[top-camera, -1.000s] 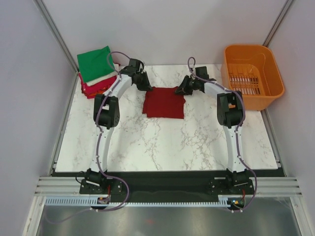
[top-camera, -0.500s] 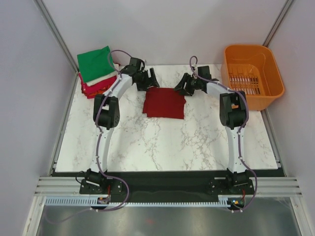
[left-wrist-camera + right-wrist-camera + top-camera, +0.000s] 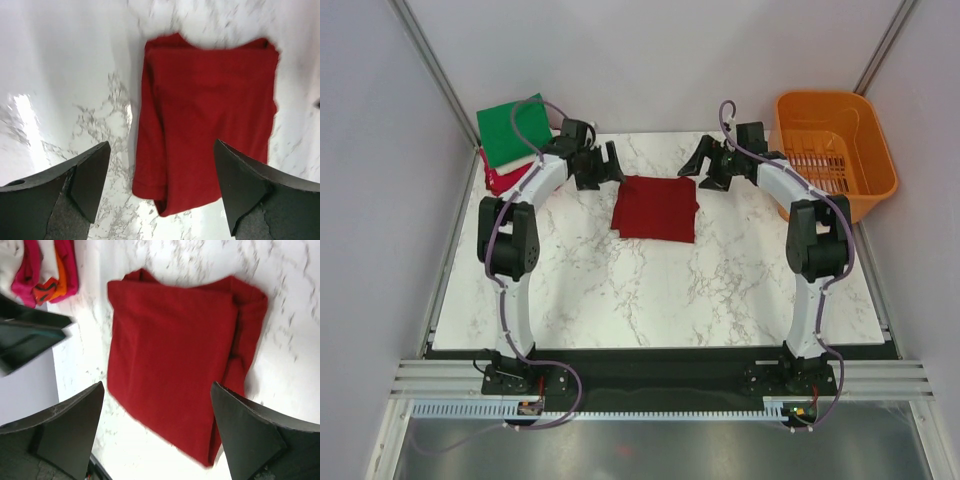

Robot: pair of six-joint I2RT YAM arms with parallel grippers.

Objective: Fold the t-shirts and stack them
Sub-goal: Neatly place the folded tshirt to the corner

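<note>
The red shirt's edge toward the stack [image 3: 619, 205] [image 3: 144, 119] is below and beside my open fingers, so my left gripper will next move down and back onto that edge.
A dark red t-shirt [image 3: 655, 208] lies folded into a rectangle on the marble table [image 3: 650, 290], towards the back middle. My left gripper [image 3: 612, 168] hovers just off its far left corner, open and holding nothing. My right gripper [image 3: 693, 168] hovers off its far right corner, also open and empty. In the left wrist view the red shirt [image 3: 210, 110] lies flat beyond the wide-spread left gripper [image 3: 161, 150]. In the right wrist view the same shirt [image 3: 175, 355] lies beyond the right gripper [image 3: 157, 390]. A stack of folded t-shirts [image 3: 513, 130], green on top, sits at the back left.
An orange plastic basket [image 3: 830, 150] stands at the back right, on the table's corner. The edges of the pink and orange shirts in the stack [image 3: 50, 270] show at the upper left of the right wrist view. Grey walls enclose the table on three sides.
Both grippers have gone from nearly shut to wide open, letting go of the red shirt's far corners. The left one drew back leftward, the right one rightward. The shirt stays flat.
</note>
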